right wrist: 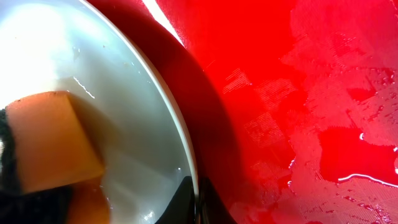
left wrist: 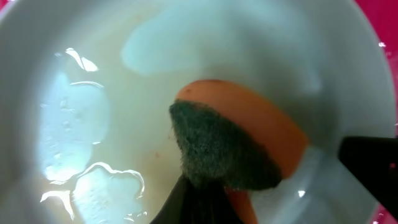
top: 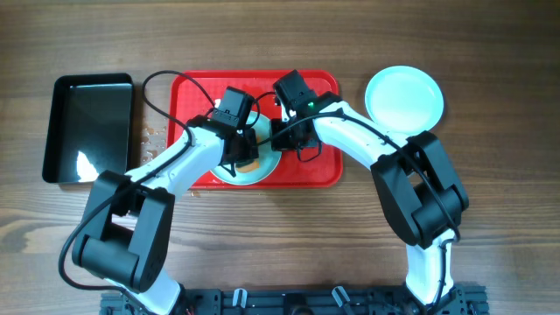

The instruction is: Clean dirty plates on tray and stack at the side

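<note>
My right gripper lifts next, carries the plate past the tray's edge and lowers it onto the clean mint plate [top: 404, 101], because that one starts the stack.
A pale wet plate [top: 265, 169] lies on the red tray [top: 320, 164], mostly hidden under both arms. My left gripper [top: 244, 149] is shut on an orange sponge [left wrist: 249, 127] with a dark green scouring face, pressed onto the plate [left wrist: 93, 74]; its fingers [left wrist: 199, 202] show at the bottom edge. A faint brownish film and water patches lie on the plate. My right gripper [top: 285, 140] is shut on the plate's rim [right wrist: 186, 155], one finger inside and one outside [right wrist: 198, 200]. The sponge [right wrist: 53, 140] shows at the left, over the plate.
A clean mint plate [top: 404, 96] lies on the table right of the tray. A black rectangular pan [top: 89, 127] stands to the left. Water drops [top: 154, 134] dot the table between pan and tray. The tray floor is wet.
</note>
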### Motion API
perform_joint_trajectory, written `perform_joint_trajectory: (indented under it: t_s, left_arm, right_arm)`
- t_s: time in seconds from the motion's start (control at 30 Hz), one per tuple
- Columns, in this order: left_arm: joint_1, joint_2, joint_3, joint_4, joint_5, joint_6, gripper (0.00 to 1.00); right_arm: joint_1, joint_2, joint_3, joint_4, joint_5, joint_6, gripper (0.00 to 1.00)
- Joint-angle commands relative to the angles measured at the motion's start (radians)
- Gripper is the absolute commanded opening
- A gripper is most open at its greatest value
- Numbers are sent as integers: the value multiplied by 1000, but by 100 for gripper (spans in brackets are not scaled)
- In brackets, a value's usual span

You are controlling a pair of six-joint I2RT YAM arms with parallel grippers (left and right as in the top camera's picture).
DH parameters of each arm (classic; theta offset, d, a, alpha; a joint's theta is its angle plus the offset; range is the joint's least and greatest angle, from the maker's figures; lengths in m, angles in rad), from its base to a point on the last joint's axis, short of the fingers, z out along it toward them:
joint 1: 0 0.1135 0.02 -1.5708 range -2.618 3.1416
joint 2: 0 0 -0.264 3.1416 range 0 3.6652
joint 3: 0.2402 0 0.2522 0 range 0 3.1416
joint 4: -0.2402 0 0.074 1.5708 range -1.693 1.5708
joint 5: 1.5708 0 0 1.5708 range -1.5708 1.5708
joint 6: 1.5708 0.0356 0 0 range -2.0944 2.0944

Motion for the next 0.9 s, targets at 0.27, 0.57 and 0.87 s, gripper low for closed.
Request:
perform_joint_trajectory:
  t_s: [0.27,0.57,0.87]
  left_arm:
    - [2,-50,-4,-111,-754,-14,4]
    - [9,-268,2,-108,-657,-22,4]
    - [222,-472,2,-116,-66,6,4]
  right_arm:
    - [-8,55,-22,-22,74,-2,4]
    - [-12,42,23,-40,29,27,4]
    - [-24,-29,278,-266,192,-92,4]
